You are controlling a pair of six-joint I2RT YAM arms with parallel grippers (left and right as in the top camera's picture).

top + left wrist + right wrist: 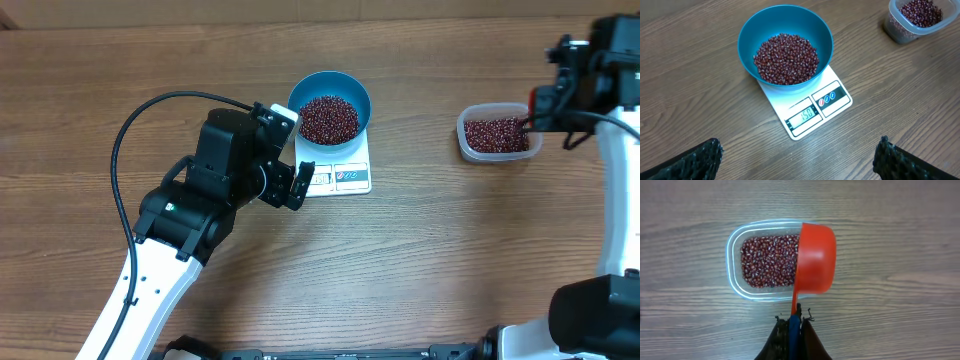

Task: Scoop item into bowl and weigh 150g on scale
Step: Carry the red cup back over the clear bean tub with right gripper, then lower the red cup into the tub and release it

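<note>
The scale already shows the asked weight, so I should turn my right gripper next, move it over the clear tub and lower the red scoop onto its beans [770,261].
The blue bowl [330,88] stands on the white scale [345,178], holding a heap of dark red beans [328,118]. In the left wrist view the bowl [747,35] and its beans [786,59] sit on the scale [810,112], whose display reads 150. My left gripper [290,148] [797,150] is open just left of the scale, with nothing between its fingers. My right gripper [796,320] [538,103] is shut on the handle of a red scoop [815,257]. The scoop hangs tipped over the right end of a clear tub [735,255] of beans [767,260].
The clear tub [463,135] sits at the right, well apart from the scale. A black cable [125,140] loops over the table at the left, behind my left arm [180,215]. The right arm's white link [620,190] runs down the right edge.
</note>
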